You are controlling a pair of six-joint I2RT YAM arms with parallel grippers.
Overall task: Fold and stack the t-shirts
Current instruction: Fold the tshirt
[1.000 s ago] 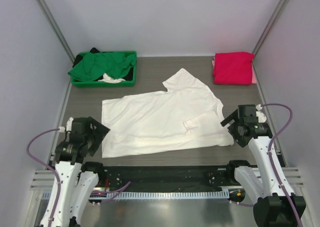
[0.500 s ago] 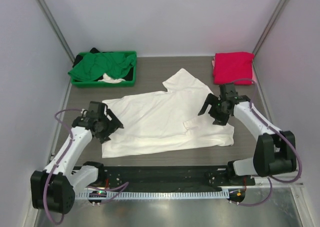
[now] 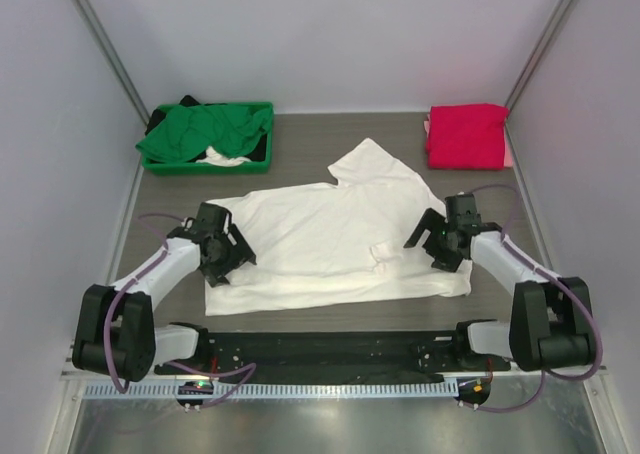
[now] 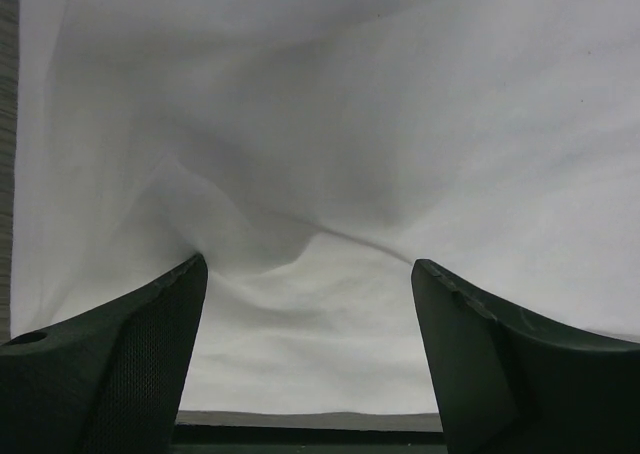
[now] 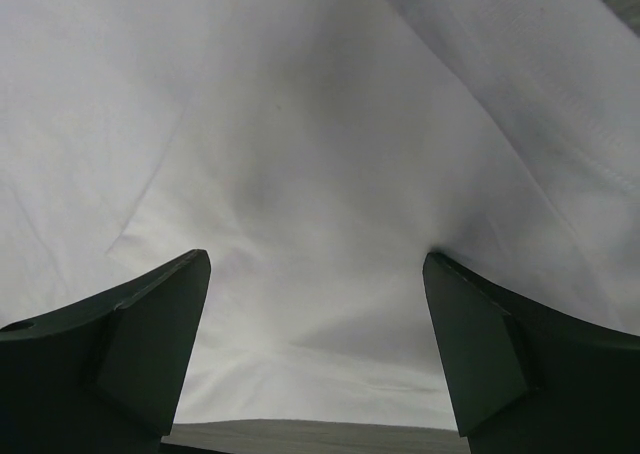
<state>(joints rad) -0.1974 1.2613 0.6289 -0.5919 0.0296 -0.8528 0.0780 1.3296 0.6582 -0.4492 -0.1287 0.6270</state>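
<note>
The white t-shirt sleeve's pointed tip [image 3: 368, 143] is outward and to my gripper's left in the top view, so my open right gripper needs to move outward onto it next.
A large white t-shirt [image 3: 320, 239] lies spread on the dark table, one sleeve pointing to the back. My left gripper [image 3: 228, 257] is down on its left edge, jaws wide open, fingertips pressing into the white t-shirt [image 4: 330, 154] and wrinkling it. My right gripper [image 3: 438, 242] is down on the shirt's right side, also open, with the white t-shirt [image 5: 300, 144] between its spread fingers. A folded pink-red t-shirt [image 3: 466, 135] sits at the back right. A green t-shirt [image 3: 205, 131] is heaped in the bin.
A green plastic bin [image 3: 262, 150] stands at the back left with green, white and dark clothes in it. Grey walls close in both sides. A black rail [image 3: 320, 349] runs along the near edge between the arm bases.
Both arms have reached forward and come down onto the white t-shirt, the left one to its left edge, the right one to its right side. The left jaws narrowed a little.
</note>
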